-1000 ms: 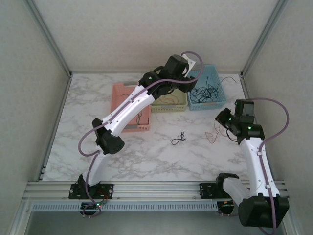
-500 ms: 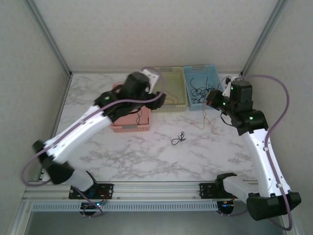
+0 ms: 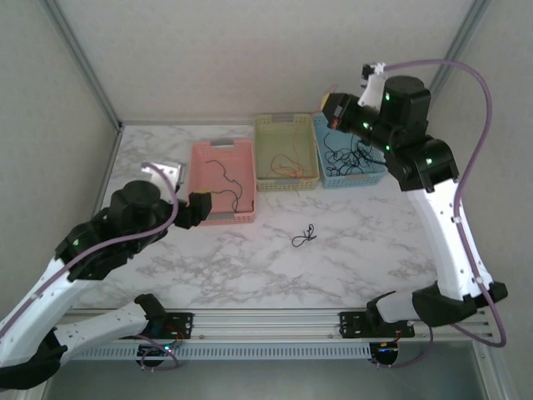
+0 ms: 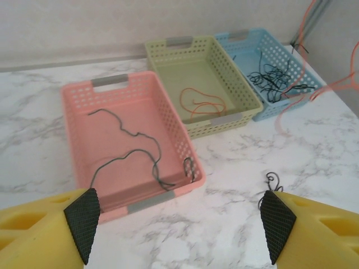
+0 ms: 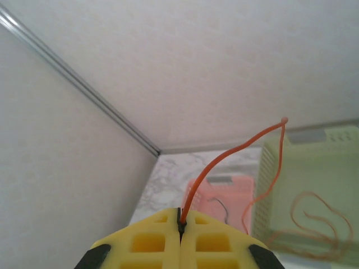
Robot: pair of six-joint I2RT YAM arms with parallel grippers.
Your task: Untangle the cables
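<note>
My right gripper will swing toward the pink basket next, over the green basket [image 3: 284,147] [image 5: 314,162] below, which already has an orange cable in it. Then it will go down and let go of the orange-red cable.
My right gripper [image 3: 331,107] is raised high above the back of the blue basket [image 3: 372,173]. In the right wrist view it [image 5: 180,224] is shut on an orange-red cable [image 5: 202,177] that arcs up and droops toward the green basket [image 5: 314,162]. My left gripper [image 4: 179,224] hovers open over the marble in front of the pink basket [image 4: 73,140], nothing between its pads [image 4: 82,221]. A dark green cable [image 4: 136,151] lies in the pink basket. An orange cable [image 4: 199,103] lies in the green basket [image 4: 168,59], and black cables [image 4: 275,78] lie in the blue one. A small black curly cable [image 3: 305,237] rests on the table.
Three baskets stand in a row at the back of the table [image 3: 250,258]. Enclosure walls and aluminium posts close in the left, right and back. A metal rail [image 3: 266,321] runs along the near edge. Thick lavender hoses loop off both arms.
The left arm has pulled back from over the baskets to the near left, its jaws opening wider. The right arm has risen and swung toward the back, carrying the orange-red cable.
</note>
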